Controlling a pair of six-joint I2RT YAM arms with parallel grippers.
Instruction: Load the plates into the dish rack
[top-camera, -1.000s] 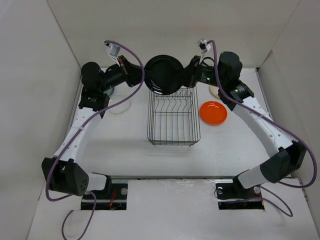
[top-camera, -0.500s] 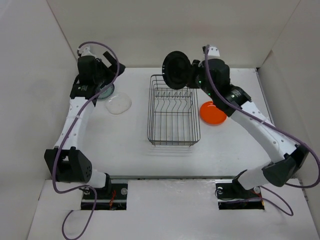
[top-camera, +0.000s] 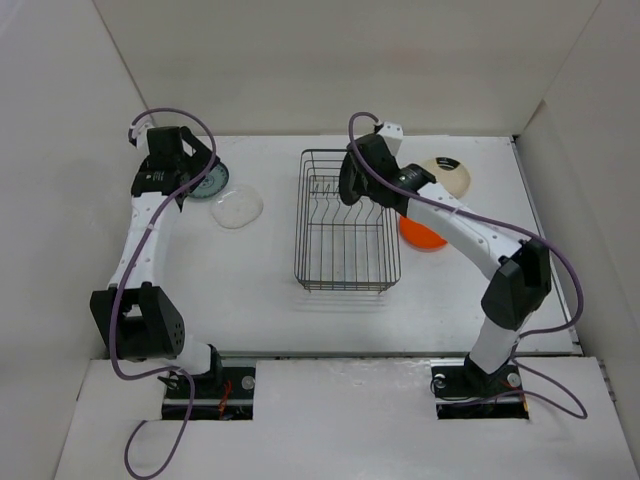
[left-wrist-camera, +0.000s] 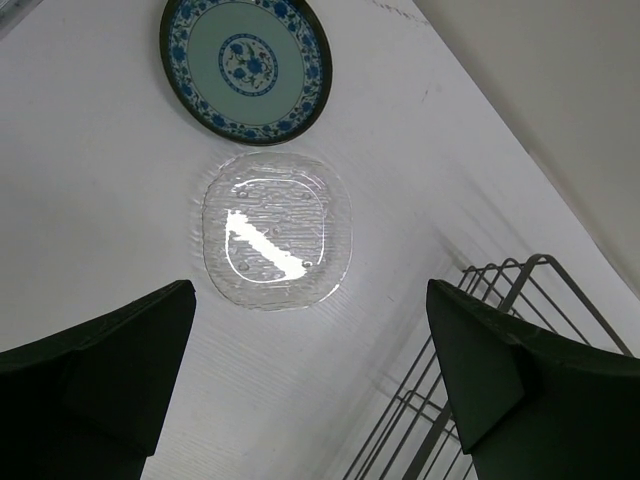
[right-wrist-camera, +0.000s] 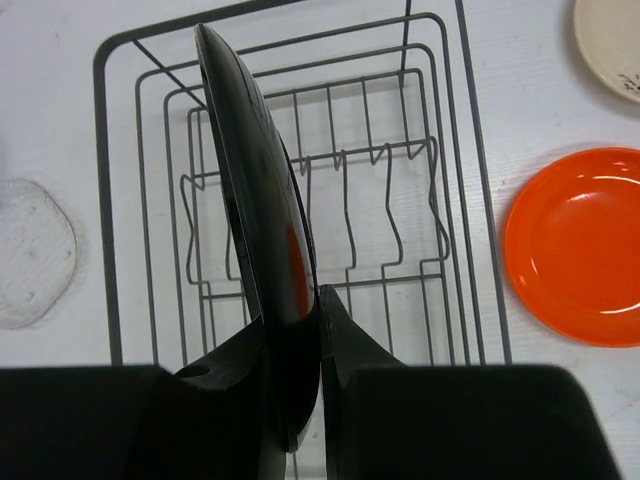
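My right gripper will move down, and to the left in the top view, to free the black plate in the dish rack's end slot (top-camera: 318, 195) (right-wrist-camera: 211, 236), because that slot is empty.
My right gripper (right-wrist-camera: 300, 300) is shut on the rim of the black plate (right-wrist-camera: 255, 190). It holds the plate upright and edge-on over the back end of the wire dish rack (right-wrist-camera: 455, 200), above the divider prongs. In the top view, the right gripper (top-camera: 353, 185) hangs over the dish rack (top-camera: 347, 262). My left gripper (left-wrist-camera: 310, 385) is open and empty, high over the back left of the table. Below it lie a teal plate with blue patterning (left-wrist-camera: 245, 65) and a clear glass plate (left-wrist-camera: 277, 230). An orange plate (right-wrist-camera: 580, 245) and a cream plate (right-wrist-camera: 612, 40) lie right of the rack.
White walls enclose the table at the back and both sides. The left arm (top-camera: 145, 235) runs along the left wall. The right arm (top-camera: 470, 235) crosses over the orange plate (top-camera: 428, 238). The rack's corner (left-wrist-camera: 505, 300) shows beside my left gripper's right finger.
The left gripper has let go of the black plate, opened and pulled back to the far left. The right arm has carried the plate down over the rack, turned edge-on.
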